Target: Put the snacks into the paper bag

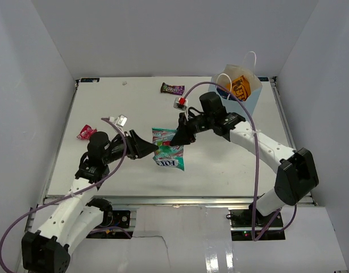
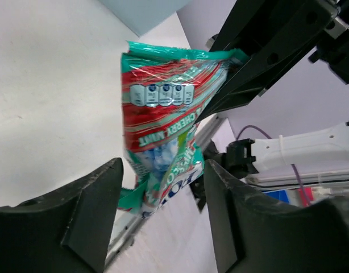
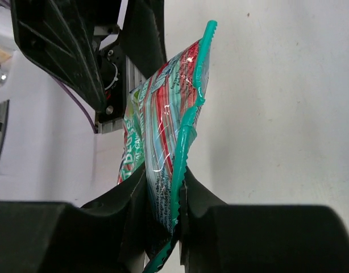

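Note:
My right gripper will go up, swing outward over the paper bag's opening (image 1: 239, 84), and go down to release the teal-white snack bag (image 1: 168, 150) inside, since the paper bag opens upward.
A teal-white snack bag (image 1: 168, 150) hangs over the middle of the table. My right gripper (image 1: 175, 139) is shut on its top edge, and the right wrist view shows the crimped teal seam (image 3: 186, 142) pinched between the fingers of the right gripper (image 3: 166, 205). My left gripper (image 1: 154, 149) stands open just left of the bag. In the left wrist view the bag (image 2: 163, 114) dangles between the spread tips of the left gripper (image 2: 160, 187) without touching either finger. The light blue paper bag (image 1: 252, 100) stands upright at the back right with an orange packet (image 1: 239, 85) inside.
A small dark purple candy pack (image 1: 172, 89) lies near the back edge, left of the paper bag. A red-pink wrapper (image 1: 86, 132) lies at the far left. White walls close in the table (image 1: 220, 165) on three sides. The two arms nearly meet at mid-table.

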{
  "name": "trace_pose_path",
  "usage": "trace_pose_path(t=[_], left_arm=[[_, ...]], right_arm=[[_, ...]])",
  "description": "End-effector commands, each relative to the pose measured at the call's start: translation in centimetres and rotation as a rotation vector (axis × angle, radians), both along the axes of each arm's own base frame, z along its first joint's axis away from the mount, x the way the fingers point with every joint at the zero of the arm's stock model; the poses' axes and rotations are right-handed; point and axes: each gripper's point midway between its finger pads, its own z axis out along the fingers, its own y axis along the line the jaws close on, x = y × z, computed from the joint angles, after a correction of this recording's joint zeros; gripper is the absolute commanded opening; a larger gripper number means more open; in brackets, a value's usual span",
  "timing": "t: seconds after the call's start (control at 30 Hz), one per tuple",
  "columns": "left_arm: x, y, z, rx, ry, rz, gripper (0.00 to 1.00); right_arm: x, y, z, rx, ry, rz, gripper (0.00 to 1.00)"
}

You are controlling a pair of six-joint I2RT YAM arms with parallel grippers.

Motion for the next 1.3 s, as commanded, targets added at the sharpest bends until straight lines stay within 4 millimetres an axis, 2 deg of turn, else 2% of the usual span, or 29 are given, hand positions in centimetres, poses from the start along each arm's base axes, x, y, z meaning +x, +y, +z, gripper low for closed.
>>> trace_pose_path(t=[0.0, 0.03, 0.1, 0.13, 0.17, 0.2, 0.23, 0.27, 0.3, 0.33, 0.37, 0.4, 0.47, 0.6, 0.67, 0.7, 0.8, 0.83, 0.9, 0.93, 1.03, 1.13, 1.17, 1.2, 1.27], left_arm=[[0.6, 1.7, 4.6, 0.05, -0.176, 0.111, 0.73], [0.7, 2.3, 5.0, 0.082, -0.219, 0.132, 0.75], [0.4, 3.6, 6.4, 0.114, -0.262, 0.199, 0.79], [0.2, 4.0, 6.7, 0.134, -0.288, 0.213, 0.8], [0.1, 4.3, 6.9, 0.142, -0.299, 0.229, 0.8], [-0.3, 4.9, 6.8, 0.154, -0.302, 0.255, 0.8], [-0.4, 5.2, 6.6, 0.161, -0.302, 0.267, 0.8], [-0.6, 5.3, 6.2, 0.165, -0.296, 0.273, 0.8], [-0.7, 5.4, 5.0, 0.173, -0.271, 0.27, 0.8], [-1.0, 5.5, 4.8, 0.166, -0.271, 0.273, 0.8], [-1.2, 5.5, 4.4, 0.155, -0.25, 0.276, 0.8], [-1.3, 5.4, 3.2, 0.156, -0.223, 0.271, 0.8], [-1.6, 5.5, 2.9, 0.138, -0.211, 0.28, 0.81], [-1.8, 5.9, 2.2, 0.14, -0.205, 0.304, 0.82], [-1.8, 6.2, 2.1, 0.153, -0.2, 0.319, 0.82], [-1.8, 6.3, 2.1, 0.159, -0.201, 0.323, 0.82], [-1.9, 6.5, 1.9, 0.172, -0.192, 0.329, 0.82], [-1.9, 6.5, 1.8, 0.172, -0.189, 0.33, 0.82], [-1.9, 6.6, 1.6, 0.172, -0.185, 0.337, 0.82], [-1.9, 6.6, 1.6, 0.17, -0.185, 0.338, 0.82], [-1.8, 6.6, 1.3, 0.174, -0.175, 0.34, 0.82], [-1.4, 6.8, 0.9, 0.178, -0.148, 0.358, 0.82], [-1.3, 6.8, 0.8, 0.179, -0.139, 0.363, 0.82], [-1.1, 6.8, 0.6, 0.179, -0.13, 0.368, 0.82], [-0.3, 6.7, 0.4, 0.172, -0.105, 0.381, 0.84]], right_arm=[[-0.1, -1.4, 7.2, 0.095, -0.27, 0.066, 0.08], [0.6, -1.8, 9.8, 0.123, -0.374, 0.053, 0.08], [2.5, -3.3, 12.4, 0.132, -0.459, -0.018, 0.08], [3.0, -4.1, 15.2, 0.159, -0.531, -0.047, 0.08], [4.2, -5.4, 16.9, 0.165, -0.573, -0.098, 0.08], [5.1, -6.2, 18.5, 0.17, -0.619, -0.143, 0.08], [6.1, -7.8, 21.9, 0.19, -0.701, -0.211, 0.08], [6.8, -8.8, 23.6, 0.197, -0.742, -0.254, 0.08], [7.7, -9.9, 25.3, 0.196, -0.786, -0.317, 0.08], [8.5, -11.0, 26.8, 0.195, -0.817, -0.376, 0.08], [9.5, -13.1, 29.8, 0.212, -0.878, -0.462, 0.08], [10.7, -14.6, 31.0, 0.197, -0.91, -0.556, 0.08], [12.7, -17.6, 33.1, 0.168, -0.986, -0.693, 0.08], [17.2, -23.9, 34.1, 0.082, -1.023, -0.985, 0.08], [19.3, -26.1, 32.8, 0.022, -1.005, -1.066, 0.08], [20.7, -27.2, 31.4, -0.024, -0.987, -1.111, 0.08], [22.6, -29.0, 28.1, -0.112, -0.944, -1.161, 0.08], [23.4, -29.1, 25.4, -0.157, -0.912, -1.149, 0.08], [23.7, -28.8, 22.8, -0.185, -0.887, -1.11, 0.08], [24.1, -28.6, 20.0, -0.219, -0.862, -1.076, 0.08], [24.4, -27.9, 15.9, -0.258, -0.814, -1.005, 0.08], [24.2, -27.3, 10.1, -0.331, -0.732, -0.911, 0.08], [24.2, -27.2, 9.1, -0.343, -0.714, -0.897, 0.09], [24.3, -27.2, 7.8, -0.358, -0.687, -0.884, 0.11], [24.3, -27.2, 5.8, -0.392, -0.643, -0.858, 0.24]])
